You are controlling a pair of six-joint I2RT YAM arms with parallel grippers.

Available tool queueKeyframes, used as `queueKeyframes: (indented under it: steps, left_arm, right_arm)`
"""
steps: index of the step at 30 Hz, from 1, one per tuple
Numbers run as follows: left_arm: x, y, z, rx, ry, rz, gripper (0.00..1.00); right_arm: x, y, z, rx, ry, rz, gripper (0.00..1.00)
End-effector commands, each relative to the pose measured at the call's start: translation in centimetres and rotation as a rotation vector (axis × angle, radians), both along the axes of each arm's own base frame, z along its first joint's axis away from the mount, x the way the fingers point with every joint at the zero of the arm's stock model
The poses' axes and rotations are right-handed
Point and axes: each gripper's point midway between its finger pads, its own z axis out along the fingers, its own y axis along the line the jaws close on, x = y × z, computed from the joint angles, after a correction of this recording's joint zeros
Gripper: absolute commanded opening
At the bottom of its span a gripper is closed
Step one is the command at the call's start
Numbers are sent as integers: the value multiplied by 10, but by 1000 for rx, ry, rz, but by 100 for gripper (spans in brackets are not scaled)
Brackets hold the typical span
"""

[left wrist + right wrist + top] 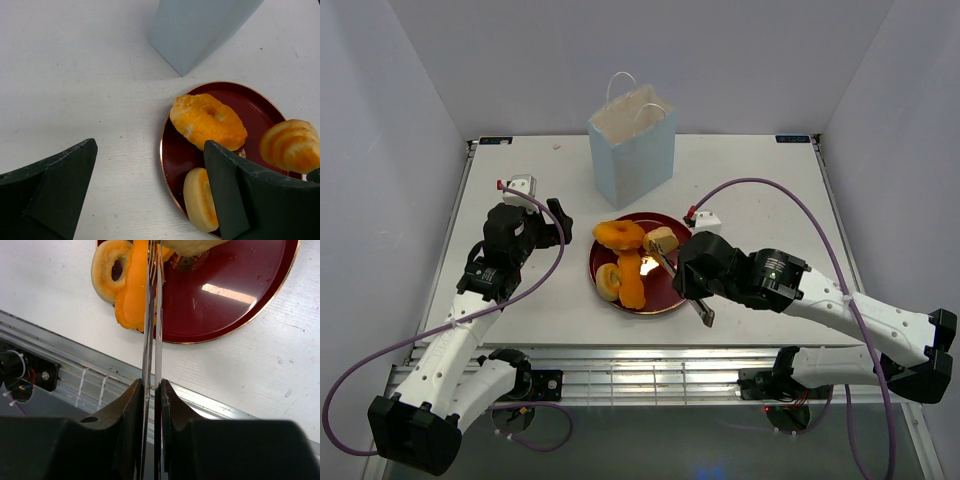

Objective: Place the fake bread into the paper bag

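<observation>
The sides of the paper bag stand tall. Next, my right gripper will move up and outward, then down over the paper bag's open top point(631, 119) to let go of the pale roll point(661, 240).
The fake bread lies on a round dark red plate point(665, 300): an orange ring point(618, 234), an orange stick point(631, 281) and a pale ring point(607, 281), with a pale roll point(661, 240) held above it in the tongs. My right gripper point(688, 283) hovers over the plate's right side, shut on thin metal tongs point(152, 315). The squeezed blades reach up over the orange stick point(130, 300) to the pale roll point(192, 245). Their tips run out of the wrist view, but they hold the pale roll. My left gripper point(556, 222) is open and empty left of the plate point(166, 150). The pale blue paper bag point(632, 140) stands upright behind the plate.
The table's metal front rail point(65, 375) runs just below the plate point(225, 300). Purple cables point(760, 185) arc over the table from both arms. In the left wrist view the bag's corner point(200, 30) stands just beyond the orange ring point(207, 120), with the pale roll point(292, 145) at the right.
</observation>
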Motion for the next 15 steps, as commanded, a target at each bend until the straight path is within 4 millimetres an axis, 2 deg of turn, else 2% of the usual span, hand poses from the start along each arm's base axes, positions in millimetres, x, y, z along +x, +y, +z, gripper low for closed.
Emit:
queueKeyframes:
  steps: [1, 8, 13, 15]
  left_arm:
    - [2, 1, 14, -2, -39, 9, 98]
    - [2, 2, 13, 0, -38, 12, 98]
    - [2, 1, 12, 0, -34, 10, 98]
    - [3, 1, 12, 2, -33, 10, 98]
  right_arm:
    - [5, -7, 24, 64, -58, -34, 8]
    - [7, 3, 76, 194, -169, 47, 8]
    - [12, 10, 110, 209, -251, 108, 8]
    - [15, 13, 131, 223, -296, 124, 8]
